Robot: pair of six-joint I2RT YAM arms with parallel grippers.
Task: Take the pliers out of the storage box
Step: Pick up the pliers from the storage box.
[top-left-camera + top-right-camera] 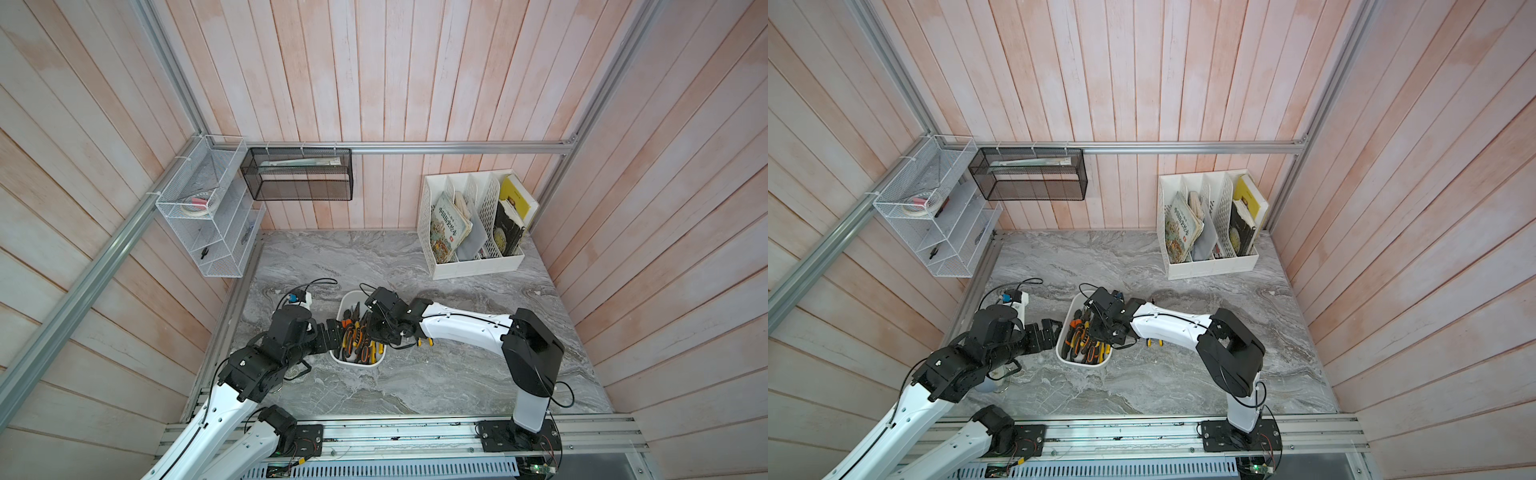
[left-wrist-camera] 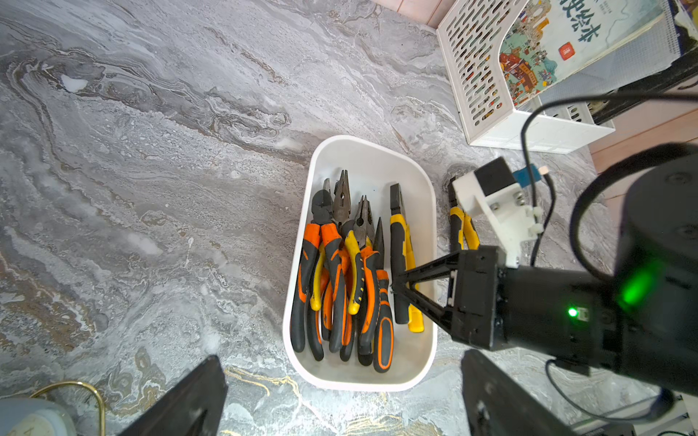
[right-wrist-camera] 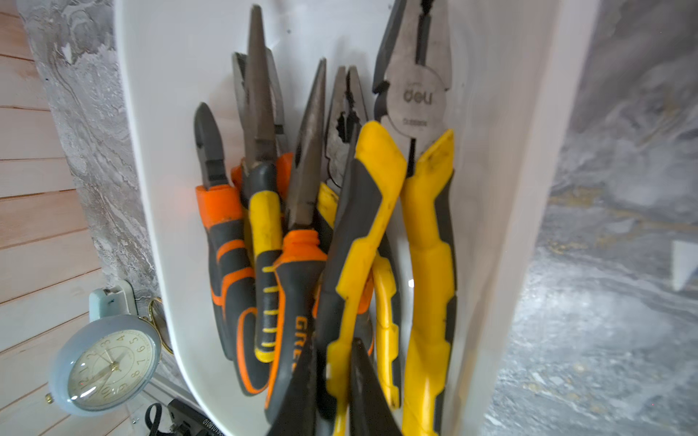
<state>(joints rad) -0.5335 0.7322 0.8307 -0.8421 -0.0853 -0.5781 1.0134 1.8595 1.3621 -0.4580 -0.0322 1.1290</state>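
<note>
The marble table is bare beyond the storage box's side, past the pliers on the table. My right gripper needs to lift next, cross the storage box's rim, lower and release there.
The storage box (image 1: 357, 365) (image 1: 1084, 364) is a small white tub on the marble table. It holds several pliers (image 2: 340, 271) (image 3: 264, 226) with orange-and-black or yellow-and-black handles. My right gripper (image 3: 335, 347) (image 2: 396, 287) reaches into the box and is shut on the handle of a yellow-and-black pair of pliers (image 3: 362, 211) lying along the box's right side. My left gripper (image 2: 342, 358) (image 1: 332, 328) stands wide open at the box's left wall and holds nothing. One more yellow-handled pair of pliers (image 2: 462, 226) (image 1: 426, 341) lies on the table just right of the box, partly under the right arm.
A white perforated file holder with books (image 1: 469, 224) stands at the back right. A white wire-mesh rack (image 1: 199, 208) and a black mesh basket (image 1: 297, 174) hang on the walls at the back left. A pale blue clock (image 3: 105, 362) sits by the left arm.
</note>
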